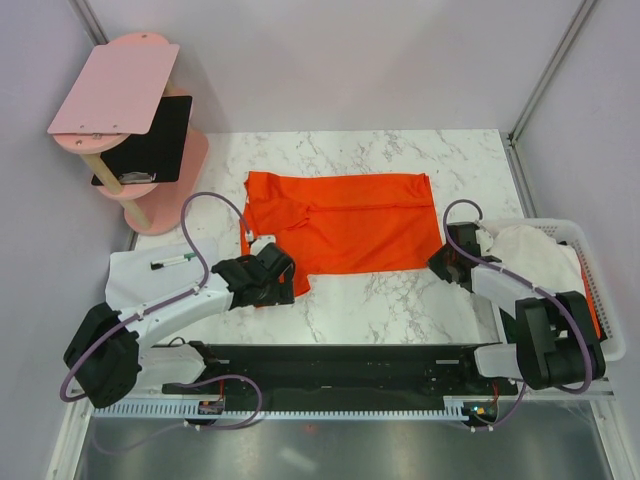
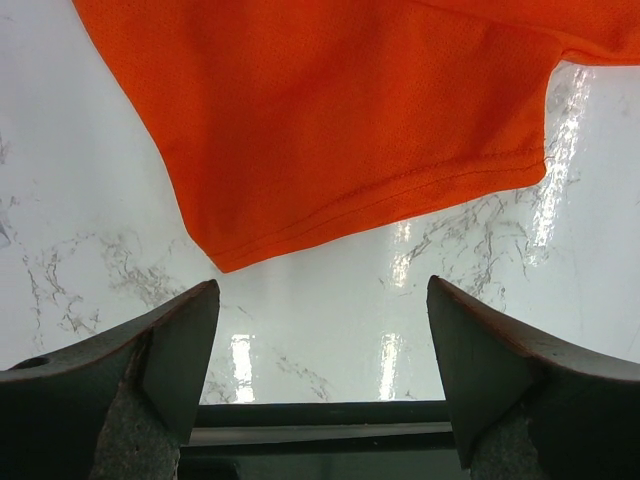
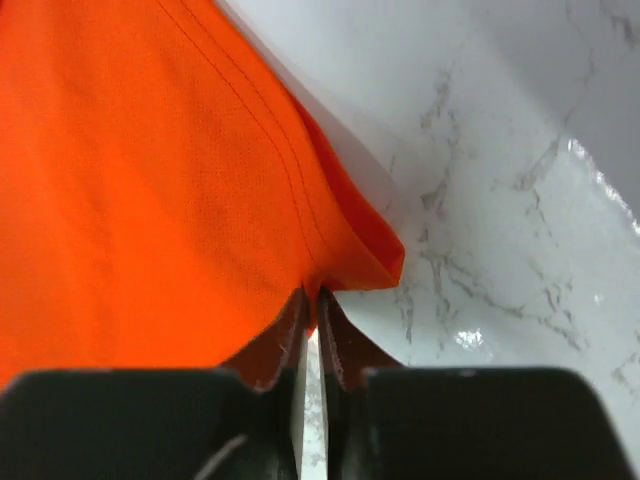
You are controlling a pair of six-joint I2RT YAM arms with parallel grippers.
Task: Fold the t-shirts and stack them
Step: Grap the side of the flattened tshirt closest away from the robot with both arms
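Only bare marble is between my left gripper's open fingers, so I need to lower the gripper toward the left in its wrist view and close on the sleeve's pointed corner [image 2: 224,262].
An orange-red t-shirt [image 1: 340,225] lies spread flat across the marble table. My left gripper [image 1: 272,272] hovers over its near-left sleeve. In the left wrist view that gripper [image 2: 320,288] is open with bare marble between its fingers, and the sleeve's hem [image 2: 350,120] lies just beyond the tips. My right gripper [image 1: 441,262] is at the shirt's near-right corner. Its jaws [image 3: 312,293] are pinched together on the hem of the orange-red t-shirt [image 3: 150,200], which bunches up at the tips. A white t-shirt [image 1: 530,250] lies crumpled in the basket on the right.
A white slatted basket [image 1: 603,300] stands at the right edge of the table. A pink board stand [image 1: 115,90] holding a black panel [image 1: 150,140] is at the back left. A white sheet [image 1: 135,285] with a marker pen [image 1: 172,262] lies by the left arm.
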